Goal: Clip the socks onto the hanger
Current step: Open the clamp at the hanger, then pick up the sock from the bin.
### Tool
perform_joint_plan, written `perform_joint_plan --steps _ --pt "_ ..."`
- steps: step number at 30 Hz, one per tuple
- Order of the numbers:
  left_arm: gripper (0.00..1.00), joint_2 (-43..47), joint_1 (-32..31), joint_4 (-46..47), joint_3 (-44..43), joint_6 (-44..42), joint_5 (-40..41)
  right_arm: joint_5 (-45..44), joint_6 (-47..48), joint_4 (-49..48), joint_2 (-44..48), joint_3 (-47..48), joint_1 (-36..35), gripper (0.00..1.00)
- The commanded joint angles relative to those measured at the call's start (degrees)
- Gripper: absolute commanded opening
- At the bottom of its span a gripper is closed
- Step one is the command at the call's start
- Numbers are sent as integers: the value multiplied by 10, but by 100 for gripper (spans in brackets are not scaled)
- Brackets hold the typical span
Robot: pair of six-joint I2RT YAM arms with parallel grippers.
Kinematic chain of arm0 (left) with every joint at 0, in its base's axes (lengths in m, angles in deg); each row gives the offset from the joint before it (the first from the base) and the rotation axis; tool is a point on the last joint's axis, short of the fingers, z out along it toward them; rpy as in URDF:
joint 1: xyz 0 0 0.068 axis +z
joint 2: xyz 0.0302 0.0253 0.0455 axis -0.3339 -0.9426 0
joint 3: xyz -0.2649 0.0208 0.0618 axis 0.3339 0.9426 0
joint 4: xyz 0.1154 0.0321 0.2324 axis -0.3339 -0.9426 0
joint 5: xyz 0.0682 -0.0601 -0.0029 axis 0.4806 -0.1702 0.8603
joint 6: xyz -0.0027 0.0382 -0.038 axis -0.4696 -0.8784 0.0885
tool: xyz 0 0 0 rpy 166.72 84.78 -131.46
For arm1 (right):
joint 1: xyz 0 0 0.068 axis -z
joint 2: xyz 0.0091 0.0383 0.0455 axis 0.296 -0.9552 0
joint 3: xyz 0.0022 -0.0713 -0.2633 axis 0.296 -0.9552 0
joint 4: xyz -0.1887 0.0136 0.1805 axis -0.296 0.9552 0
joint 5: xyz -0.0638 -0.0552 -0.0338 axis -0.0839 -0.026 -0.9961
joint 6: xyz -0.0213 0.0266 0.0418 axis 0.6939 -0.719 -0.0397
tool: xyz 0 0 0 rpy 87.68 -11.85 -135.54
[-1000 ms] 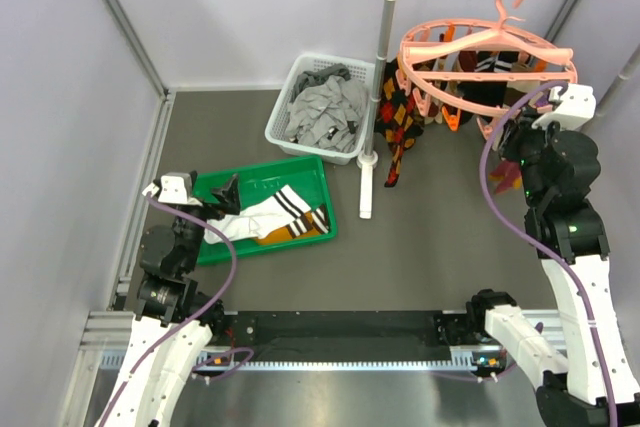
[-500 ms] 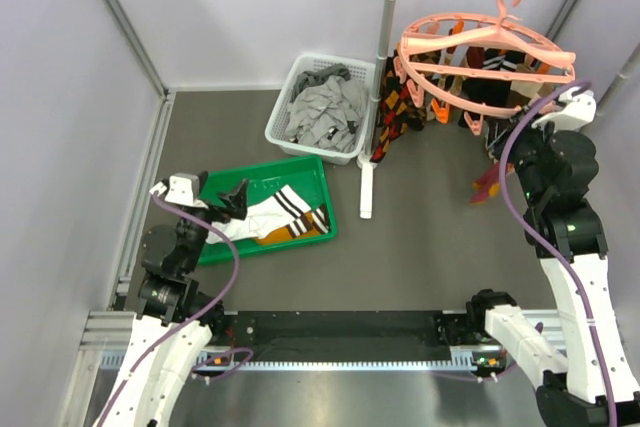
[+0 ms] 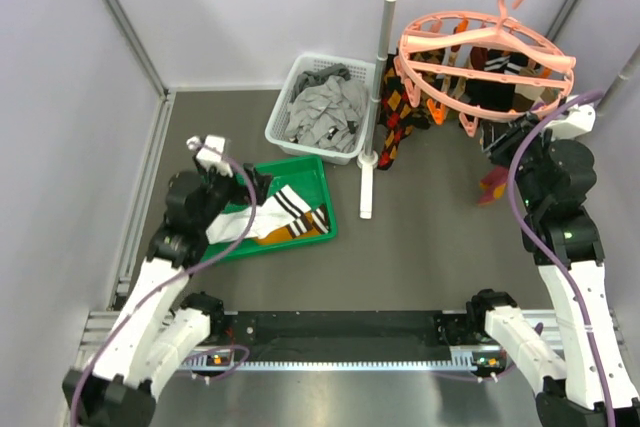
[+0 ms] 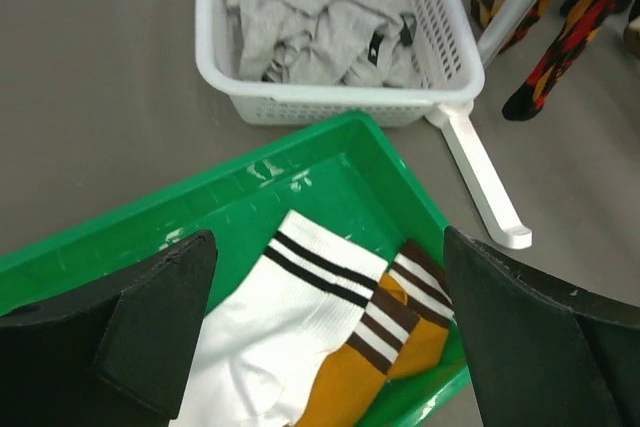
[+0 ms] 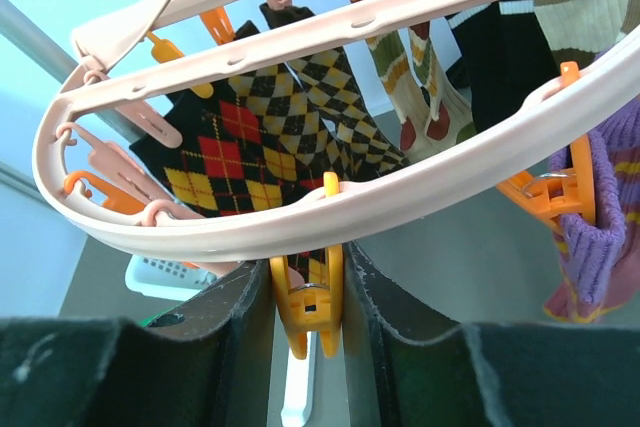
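The robot needs to swing its left gripper toward the white sock's striped cuff [image 3: 290, 202] [image 4: 324, 269], tilt the fingers down and lower them onto the stripes, because the cuff lies uncovered over the mustard-orange sock.
A white sock with black stripes [image 4: 300, 297] and a mustard-orange sock with brown and white bands [image 4: 385, 352] lie in the green tray [image 4: 330, 172]; both socks [image 3: 285, 215] also show in the top view. My left gripper [image 4: 328, 272] is open and empty, hovering above them; it also shows in the top view [image 3: 252, 185]. The salmon-pink hanger [image 3: 487, 52] hangs from the rail by its hook. My right gripper [image 5: 307, 292] is shut on an orange clip [image 5: 305, 312] under the hanger's rim [image 5: 400, 202]; it also shows in the top view [image 3: 510, 137].
A white basket [image 3: 322, 107] of grey garments stands behind the tray. The white rail stand [image 3: 378, 77] has its foot [image 4: 480, 182] beside the tray. Argyle socks [image 5: 250, 137], striped socks and a purple sock [image 5: 600, 207] hang from other clips.
My left arm has come down and moved right over the tray, toward the socks. My right gripper has shifted left with the clip, and the hanger has turned, swinging the hanging socks.
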Motion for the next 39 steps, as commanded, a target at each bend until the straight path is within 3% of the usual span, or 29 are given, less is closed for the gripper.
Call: perform_joint_plan --steps 1,7,10,11,13,16,25,32,39 --pt "99 -106 -3 -91 -94 4 -40 -8 -9 -21 6 12 -4 0" --pt "98 -265 -70 -165 -180 -15 33 -10 4 -16 17 8 -5 0" --pt "88 -334 -110 -211 -222 -22 65 -11 10 -20 22 1 -4 0" --pt "83 -352 -114 -229 -232 -21 83 -10 12 -21 21 1 -4 0" --pt "81 -402 -116 -251 -260 -18 93 -6 15 -22 22 1 -4 0" --pt "68 -463 -116 -294 -302 -16 128 -6 22 -20 22 1 -5 0" --pt "47 -590 -113 -323 -361 -40 109 -7 35 -17 28 0 -5 0" --pt "40 -657 -103 -328 -388 -44 84 -9 39 -17 28 -1 -4 0" --pt "20 -698 -97 -329 -395 -38 47 -7 41 -19 28 -6 -4 0"
